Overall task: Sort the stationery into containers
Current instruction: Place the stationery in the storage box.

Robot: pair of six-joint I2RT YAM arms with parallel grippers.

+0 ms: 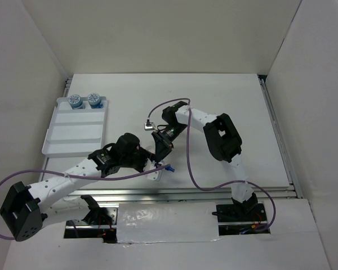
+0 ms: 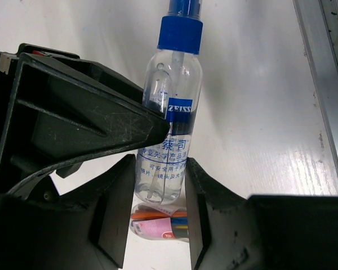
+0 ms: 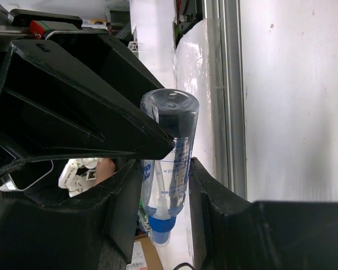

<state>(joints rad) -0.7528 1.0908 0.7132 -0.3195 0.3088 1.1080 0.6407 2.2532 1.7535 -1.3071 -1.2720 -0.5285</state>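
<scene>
I will move my left gripper outward to the tray [image 1: 73,135] and lower it to let go of the spray bottle in the tray's section beside the blue pots, because that section is empty.
A clear tube with a blue cap [image 2: 172,84] lies lengthwise between my left gripper's [image 2: 160,159] fingers, cap pointing away, and the jaws are shut on its base end. A pink-labelled stubby cylinder [image 2: 158,225] lies just behind it on the table. My right gripper [image 3: 165,162] is shut on a clear blue-capped tube [image 3: 172,129], base pointing out. It is the same tube. From above, both grippers [image 1: 155,164] [image 1: 159,152] meet near the table's front edge, with a blue cap [image 1: 169,167] beside them. Two blue pots [image 1: 75,100] [image 1: 94,100] sit in the white tray [image 1: 73,135]. The white ring is out of view.
The tray stands at the far left, its nearer compartments bare. A metal rail [image 1: 214,192] runs along the table's front edge just below the grippers. White walls [image 1: 39,84] close in the table on the left, back and right.
</scene>
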